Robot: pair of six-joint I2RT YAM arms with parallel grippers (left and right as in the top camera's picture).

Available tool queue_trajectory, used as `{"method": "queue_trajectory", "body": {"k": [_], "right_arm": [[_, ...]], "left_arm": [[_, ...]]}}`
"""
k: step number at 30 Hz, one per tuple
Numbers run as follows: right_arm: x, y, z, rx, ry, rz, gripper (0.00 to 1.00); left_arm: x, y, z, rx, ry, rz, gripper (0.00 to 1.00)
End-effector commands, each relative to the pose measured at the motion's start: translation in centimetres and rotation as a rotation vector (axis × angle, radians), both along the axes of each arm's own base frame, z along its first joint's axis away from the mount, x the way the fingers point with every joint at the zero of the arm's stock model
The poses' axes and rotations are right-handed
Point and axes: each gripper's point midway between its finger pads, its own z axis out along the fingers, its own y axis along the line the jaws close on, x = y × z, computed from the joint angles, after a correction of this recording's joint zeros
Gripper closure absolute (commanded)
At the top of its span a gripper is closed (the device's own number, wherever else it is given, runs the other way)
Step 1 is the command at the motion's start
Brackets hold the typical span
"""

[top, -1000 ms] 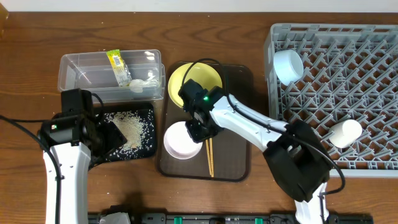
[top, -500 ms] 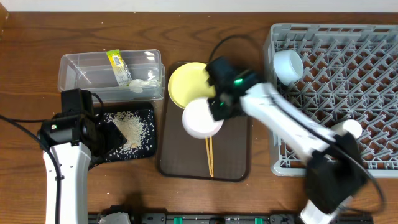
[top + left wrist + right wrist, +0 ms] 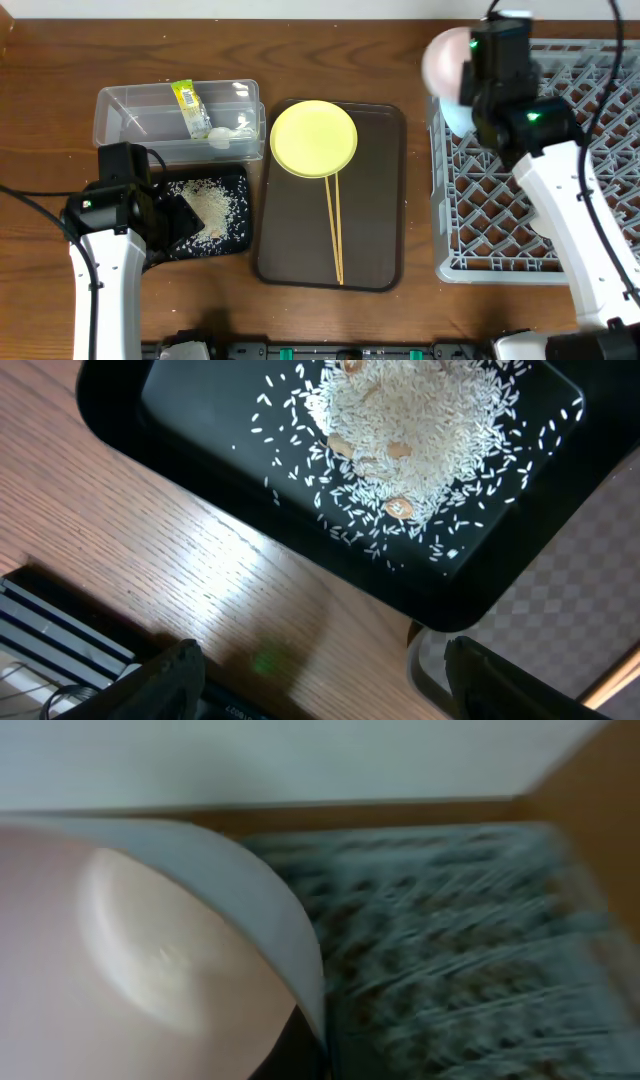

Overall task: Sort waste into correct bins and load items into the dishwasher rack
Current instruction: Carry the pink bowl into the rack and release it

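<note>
My right gripper moves along the rack's far edge next, past the light blue bowl (image 3: 453, 118) already taking its corner, then down onto the rack's free slots.
My right gripper (image 3: 464, 72) is shut on the rim of the white bowl with the pinkish outside (image 3: 443, 58) and holds it tilted above the far left corner of the grey dishwasher rack (image 3: 610, 130). The bowl fills the left of the right wrist view (image 3: 150, 950), with the rack (image 3: 450, 950) blurred behind. The light blue bowl (image 3: 453, 118) peeks out just below it in the rack. The yellow plate (image 3: 313, 138) and two chopsticks (image 3: 333, 225) lie on the brown tray (image 3: 380, 200). My left gripper (image 3: 320, 680) is open and empty, beside the black tray of rice (image 3: 420, 420). The pale cup is hidden.
The clear tub (image 3: 130, 120) at the back left holds the yellow-green wrapper (image 3: 186, 100) and a white crumpled scrap (image 3: 225, 135). The black tray (image 3: 238, 215) sits in front of it. My right arm stretches over the rack's front half.
My right gripper has lifted the white bowl off the brown tray and carried it right and back, up over the rack's corner. The left arm has not moved.
</note>
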Motion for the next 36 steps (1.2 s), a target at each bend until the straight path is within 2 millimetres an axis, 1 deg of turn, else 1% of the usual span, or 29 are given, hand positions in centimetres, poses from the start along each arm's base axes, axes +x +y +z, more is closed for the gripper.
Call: {"method": "queue_trajectory", "body": {"k": [1,4,10,12,16,18,22,24,29,33,36], "right_arm": [[-0.4,-6.7,2.3,-0.240,-0.035,-0.246,0.99],[0.2,-9.3,2.7,-0.331,-0.048,-0.346,0.99],[1.1,-13.4,1.2,-0.441,-0.023,-0.515,0.99],[1.5,-14.5,0.1,-0.462,-0.008,-0.556,0.99],[2.4,-15.6,-2.8,-0.485,0.051,-0.575,0.99],[2.5,-16.2,-3.8,-0.507,0.068,-0.603,0.99],[3.2,-16.6,-5.9,-0.541,0.095,-0.631,0.99],[3.6,-16.3,-7.2,-0.551,0.120,-0.619,0.99],[4.3,-16.0,-9.6,-0.558,0.158,-0.595,0.99],[4.8,-15.7,-10.9,-0.549,0.173,-0.573,0.99],[5.1,-15.0,-11.3,-0.542,0.169,-0.558,0.99]], "left_arm": [[0.0,0.3,0.3,0.010,-0.010,0.013,0.20],[0.1,0.3,0.3,0.010,-0.010,0.013,0.20],[0.1,0.3,0.3,0.010,-0.013,0.012,0.20],[0.1,0.3,0.3,0.010,-0.013,0.012,0.20],[0.1,0.3,0.3,0.010,-0.013,0.012,0.20],[0.1,0.3,0.3,0.010,-0.013,0.012,0.20],[0.1,0.3,0.3,0.010,-0.013,0.012,0.20],[0.1,0.3,0.3,0.010,-0.013,0.012,0.20],[0.1,0.3,0.3,0.010,-0.013,0.012,0.20],[0.1,0.3,0.3,0.010,-0.013,0.012,0.20],[0.1,0.3,0.3,0.010,-0.013,0.012,0.20]]}}
